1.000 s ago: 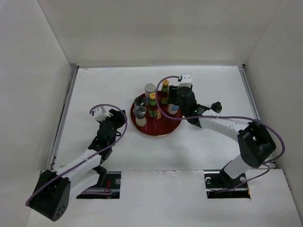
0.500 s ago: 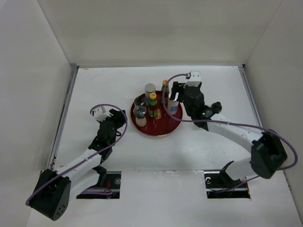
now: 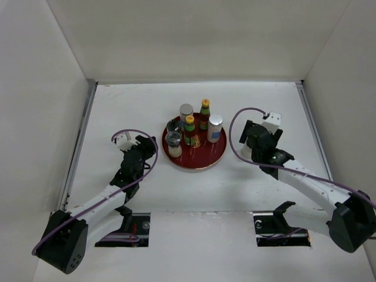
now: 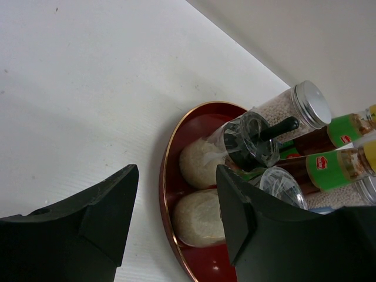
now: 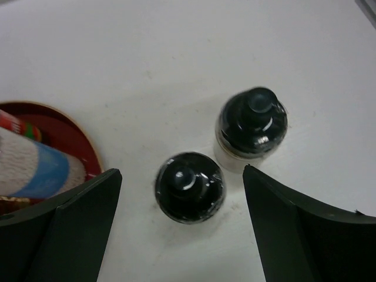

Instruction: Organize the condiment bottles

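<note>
The right gripper lowers next until its open fingers straddle the nearer jar's dark cap, since that cap lies below, already lined up between them.
The red round tray holds two silver-capped cylinders, two yellow-capped brown bottles and two glass jars. My right gripper is open over the table right of the tray. In the right wrist view it hangs above one dark-capped jar, with a second dark-capped jar just beyond; only part of one jar's pale body shows in the top view. My left gripper is open and empty left of the tray, facing the jars on it.
White walls enclose the table on three sides. The tray rim lies just ahead of my left gripper. The blue-labelled cylinder and the tray edge sit at the left of the right wrist view.
My right gripper let go of the silver-capped, blue-labelled cylinder on the tray's right side and moved right, off the tray, to above the two dark-capped jars. The left arm has not moved.
</note>
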`<state>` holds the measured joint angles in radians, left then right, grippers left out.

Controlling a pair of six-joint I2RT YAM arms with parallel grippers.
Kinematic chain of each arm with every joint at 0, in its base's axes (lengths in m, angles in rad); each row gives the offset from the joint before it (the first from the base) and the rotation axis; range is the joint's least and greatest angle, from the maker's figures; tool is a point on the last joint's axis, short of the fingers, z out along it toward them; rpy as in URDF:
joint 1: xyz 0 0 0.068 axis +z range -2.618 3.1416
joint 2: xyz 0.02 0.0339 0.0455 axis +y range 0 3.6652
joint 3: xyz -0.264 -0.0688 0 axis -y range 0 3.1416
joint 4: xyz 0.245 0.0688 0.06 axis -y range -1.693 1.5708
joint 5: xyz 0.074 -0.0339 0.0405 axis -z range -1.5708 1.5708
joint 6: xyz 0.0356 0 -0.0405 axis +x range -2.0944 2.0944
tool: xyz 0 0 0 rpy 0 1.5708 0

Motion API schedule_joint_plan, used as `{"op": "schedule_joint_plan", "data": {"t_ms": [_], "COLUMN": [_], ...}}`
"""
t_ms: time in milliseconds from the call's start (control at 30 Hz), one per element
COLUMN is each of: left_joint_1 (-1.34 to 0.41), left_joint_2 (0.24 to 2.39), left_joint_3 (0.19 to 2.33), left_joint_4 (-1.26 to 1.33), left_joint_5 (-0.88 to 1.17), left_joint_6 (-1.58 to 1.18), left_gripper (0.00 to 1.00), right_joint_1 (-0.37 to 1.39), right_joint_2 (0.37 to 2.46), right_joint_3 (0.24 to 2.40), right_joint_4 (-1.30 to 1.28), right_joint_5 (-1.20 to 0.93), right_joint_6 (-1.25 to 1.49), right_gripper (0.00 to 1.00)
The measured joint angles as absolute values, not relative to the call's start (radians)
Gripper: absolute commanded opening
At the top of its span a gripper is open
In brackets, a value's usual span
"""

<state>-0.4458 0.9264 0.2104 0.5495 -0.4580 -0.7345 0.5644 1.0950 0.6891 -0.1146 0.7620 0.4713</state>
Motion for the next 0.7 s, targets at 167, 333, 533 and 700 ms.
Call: {"op": "schedule_joint_plan", "data": {"t_ms": [167, 333, 533, 700], "left_joint_1": [-0.446, -0.445, -0.445, -0.445], "left_joint_2": [0.926, 0.926, 0.926, 0.928], "left_joint_3": [0.21, 0.21, 0.21, 0.21], "left_joint_4": [0.55, 0.55, 0.55, 0.55], "left_joint_5": [-0.458, -0.456, -0.453, -0.451], "left_joint_6": [-0.736, -0.737, -0.738, -0.738], "left_gripper": [0.54, 0.54, 0.54, 0.54], "right_joint_1": [0.522, 0.503, 0.496, 0.529], "right_joint_2": [1.182, 1.269, 1.316, 1.264], "right_joint_3": [0.688, 0.695, 0.706, 0.706], "right_joint_4": [-0.136, -0.111, -0.097, -0.133], "right_joint_5": [0.716, 0.67, 0.657, 0.677], "right_joint_6": [0.506, 0.509, 0.505, 0.485], "right_gripper": [0.89, 0.8, 0.55, 0.49]}}
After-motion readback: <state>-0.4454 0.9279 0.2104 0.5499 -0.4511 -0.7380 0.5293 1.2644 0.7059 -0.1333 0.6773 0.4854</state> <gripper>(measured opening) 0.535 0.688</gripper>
